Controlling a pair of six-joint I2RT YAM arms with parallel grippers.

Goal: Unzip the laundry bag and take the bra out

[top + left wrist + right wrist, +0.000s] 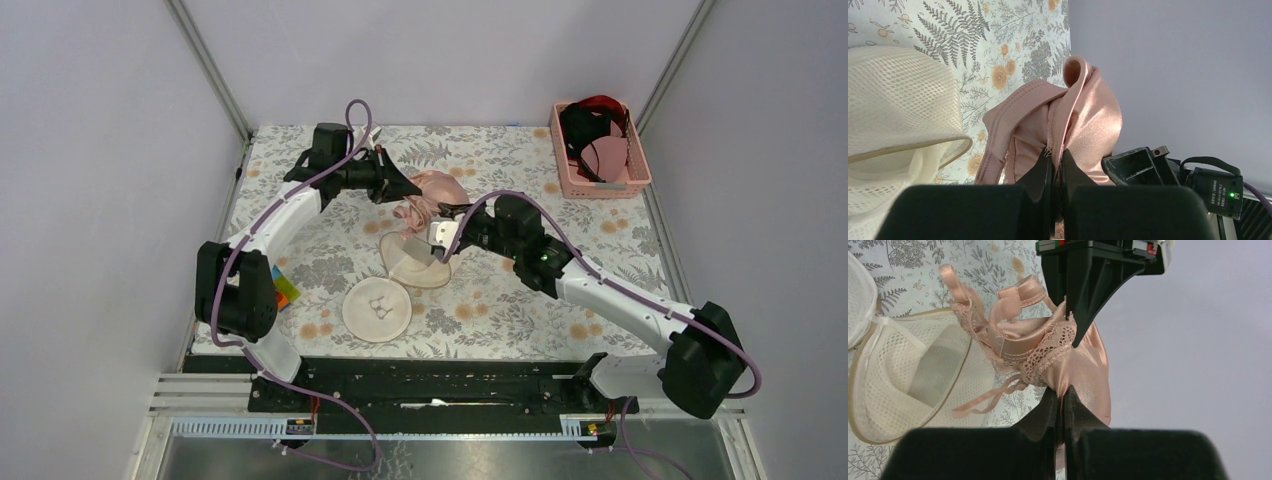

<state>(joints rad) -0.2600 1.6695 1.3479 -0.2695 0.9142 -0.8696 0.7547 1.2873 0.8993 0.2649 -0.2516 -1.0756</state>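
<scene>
My right gripper holds the bra [432, 192] and should next carry it outward and to the right in the top view, then lower it into the pink slatted basket, where other garments lie.
The pale pink bra [432, 192] hangs above the table, held between both grippers and outside the bag. My left gripper [412, 188] is shut on its satin cup [1083, 115], jaws pinched on the fabric [1054, 152]. My right gripper [447, 212] is shut on the other side of the bra [1048, 340], fingertips closed on satin [1062, 392]. The left gripper [1083, 290] shows at the top of the right wrist view. The cream mesh laundry bag [415, 262] lies open just below. One disc half with the line drawing [377, 308] lies flat. The other half [898, 375] stands tilted up, also in the left wrist view [893, 100].
A pink slatted basket [598, 188] with black and red garments [590, 125] stands at the back right corner. A small coloured block [285, 290] lies beside the left arm's base. The floral table cover [500, 300] ends at grey walls on three sides.
</scene>
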